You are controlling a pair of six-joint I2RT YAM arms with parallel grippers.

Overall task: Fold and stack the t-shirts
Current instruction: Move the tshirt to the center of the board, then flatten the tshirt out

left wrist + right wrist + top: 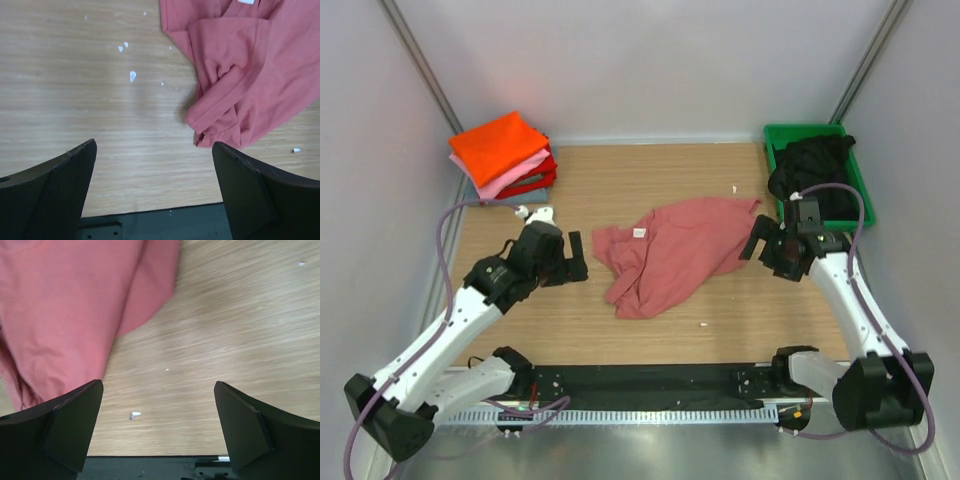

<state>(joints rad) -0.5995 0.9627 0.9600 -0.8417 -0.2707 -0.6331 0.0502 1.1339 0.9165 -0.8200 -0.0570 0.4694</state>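
My left gripper moves over the shirt (250, 75) and down onto the flap's loose corner (264, 28) next, which lies to its right and slightly further up in the top view.
A faded salmon-red t-shirt (670, 250) lies crumpled and unfolded in the middle of the wooden table (620, 180). My left gripper (576, 258) stands open just left of it, over bare wood; in the left wrist view the shirt's (250, 75) rumpled edge lies ahead and right of the gripper (154, 145). My right gripper (756, 240) is open at the shirt's right edge, holding nothing. The right wrist view has the shirt (65, 305) ahead and left of the gripper (159, 384). A folded stack of t-shirts (505, 155), orange on top, sits at the back left. A black t-shirt (815, 165) fills the bin.
The green plastic bin (858, 170) stands at the back right corner. Grey walls close in the table on three sides. A black strip (650, 380) runs along the near edge between the arm bases. Small white scraps (132, 76) dot the wood.
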